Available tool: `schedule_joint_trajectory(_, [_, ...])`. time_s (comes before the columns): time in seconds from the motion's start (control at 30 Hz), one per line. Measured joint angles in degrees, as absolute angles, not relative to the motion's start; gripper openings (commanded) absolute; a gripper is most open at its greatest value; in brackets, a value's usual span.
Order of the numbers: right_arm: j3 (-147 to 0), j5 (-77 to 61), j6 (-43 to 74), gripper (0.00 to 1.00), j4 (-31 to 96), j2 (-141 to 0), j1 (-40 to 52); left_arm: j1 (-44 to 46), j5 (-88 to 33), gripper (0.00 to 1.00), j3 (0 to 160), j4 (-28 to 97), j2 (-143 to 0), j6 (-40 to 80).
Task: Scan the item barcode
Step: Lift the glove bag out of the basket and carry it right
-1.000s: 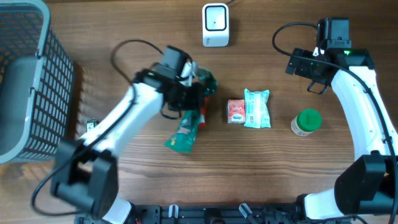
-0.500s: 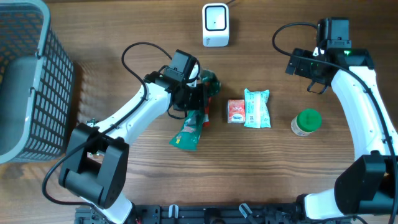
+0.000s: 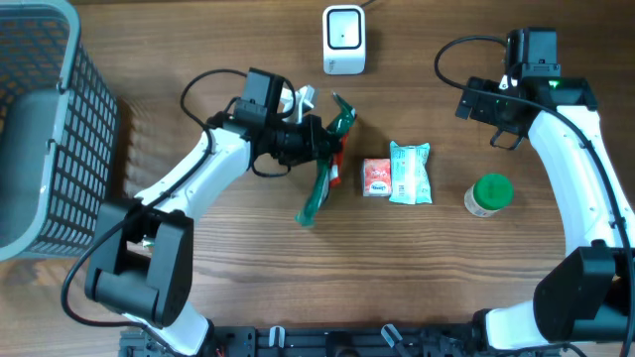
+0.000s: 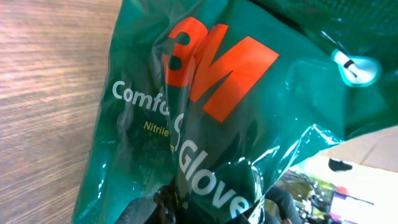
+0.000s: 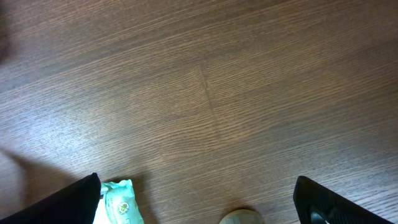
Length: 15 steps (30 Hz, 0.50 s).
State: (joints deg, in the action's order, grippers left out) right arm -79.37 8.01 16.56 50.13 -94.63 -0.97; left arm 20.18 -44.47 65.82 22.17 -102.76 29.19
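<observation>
My left gripper lowers the glove package toward the bare wood [image 3: 289,190] beside the red packet next and releases it there, since the package still hangs edge-on above the table.
A green 3M glove package [image 3: 321,183] hangs clear of the table, turned edge-on to the overhead camera, with my left gripper [image 3: 319,140] shut on its upper part. It fills the left wrist view, where the package's [image 4: 205,106] orange logo and white lettering face the camera and hide my fingers. The white barcode scanner [image 3: 344,40] stands at the back centre, a little beyond the package's top. My right gripper [image 3: 493,107] hovers at the back right, open with nothing in it. Its two dark fingers [image 5: 68,202] sit wide apart over bare wood.
A small red packet [image 3: 375,178] and a mint-green wipes pack [image 3: 410,173] lie side by side right of the package. A green-lidded jar [image 3: 489,194] stands further right. A grey wire basket [image 3: 60,149] fills the left edge.
My left gripper has raised the green package from lying nearly flat and rotated it edge-on, shifting slightly back toward the scanner. The right arm has stayed still.
</observation>
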Motion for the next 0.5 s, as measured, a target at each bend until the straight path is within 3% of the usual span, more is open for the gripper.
schedule_joint_trajectory(0.2, [-79.37, 8.01, 16.56, 1.00, 50.13, -94.63, -0.97, 20.18, -49.43, 0.04, 58.94, 9.82, -102.76, 32.77])
schedule_joint_trajectory(0.4, [-79.37, 8.01, 16.56, 0.99, 50.13, -94.63, -0.97, 20.08, -49.36, 0.04, 57.04, 6.76, -102.76, 36.49])
schedule_joint_trajectory(0.5, [-79.37, 8.01, 16.56, 1.00, 50.13, -94.63, -0.97, 20.08, -48.86, 0.12, 56.62, 6.81, -102.76, 37.17])
